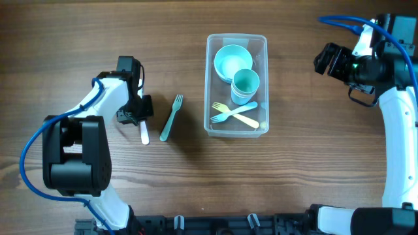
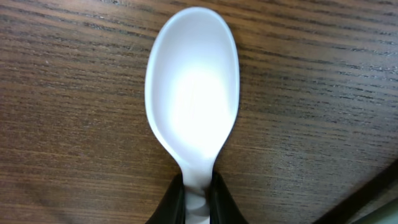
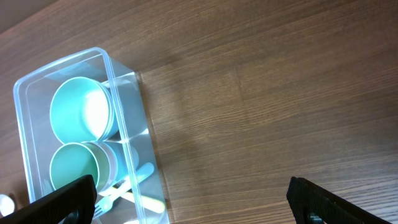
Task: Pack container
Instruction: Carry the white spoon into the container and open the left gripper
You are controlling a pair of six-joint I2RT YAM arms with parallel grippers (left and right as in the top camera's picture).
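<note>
The left gripper should next lift across to the container [image 1: 262, 43], turning on the way, and bring the spoon down into the container's near end [image 1: 231, 125] to release it, because forks already lie there.
The clear container [image 1: 262, 43] stands at the table's middle back and holds a teal bowl [image 1: 233, 62], a teal cup [image 1: 245, 85], a teal fork [image 1: 225, 114] and a yellow fork [image 1: 244, 119]. It also shows in the right wrist view [image 3: 121, 93]. My left gripper [image 1: 138, 117] is shut on the handle of a white spoon [image 2: 193, 93], which lies on the table left of the container; the spoon also shows overhead [image 1: 144, 134]. My right gripper [image 1: 324, 59] is open and empty, raised to the right of the container.
A teal fork [image 1: 171, 117] lies on the wooden table between the spoon and the container. The left arm's base [image 1: 156, 223] stands at the front left, and the right arm [image 1: 398, 130] runs along the right edge.
</note>
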